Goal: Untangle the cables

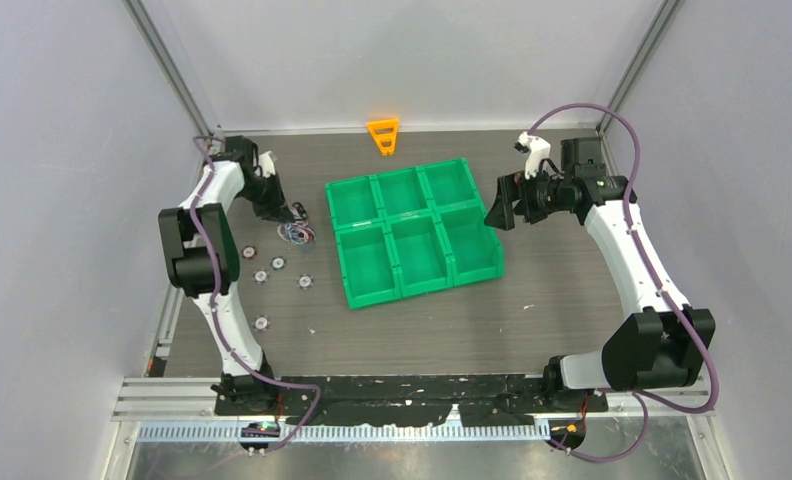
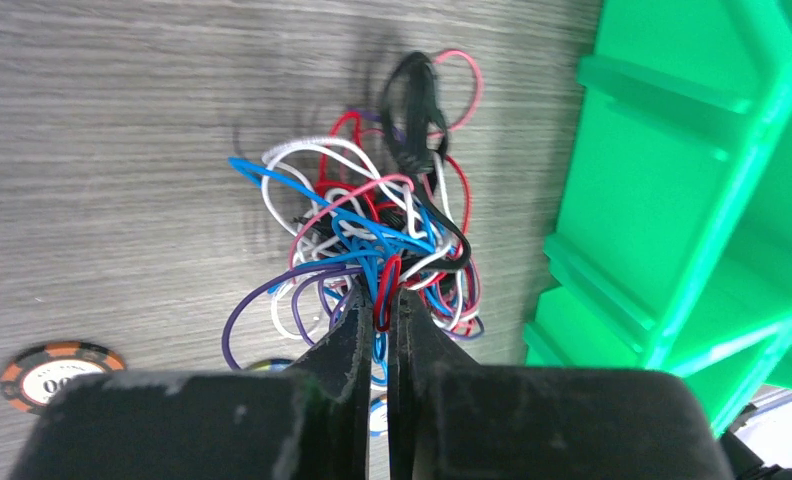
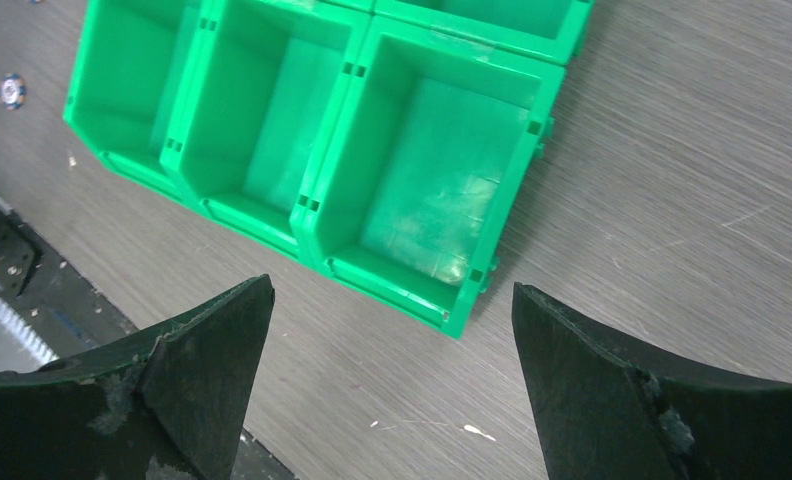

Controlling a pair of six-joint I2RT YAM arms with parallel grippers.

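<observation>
I need to lift the cables next with my left gripper, back over the tray's near edge (image 1: 384,300), to its right in the top view, toward my open right gripper and release them.
The cables (image 2: 372,220) lie as one tangled bunch of thin white, blue, red, pink, purple and black wires on the grey table, just left of the green tray; from above the cables (image 1: 295,234) show as a small knot. My left gripper (image 2: 380,295) is shut at the near edge of the bunch, with a red loop and blue strands pinched between its fingertips. In the top view the left gripper (image 1: 284,214) sits right at the tangle. My right gripper (image 3: 392,300) hangs open above bare table by the tray's corner, holding nothing; from above the right gripper (image 1: 502,205) is right of the tray.
A green tray (image 1: 397,240) with several compartments fills the table's middle, and its wall (image 2: 672,200) stands close to the right of the tangle. Several round chips (image 1: 277,264) lie near the left arm, one chip (image 2: 57,372) beside my fingers. An orange piece (image 1: 382,135) stands at the back.
</observation>
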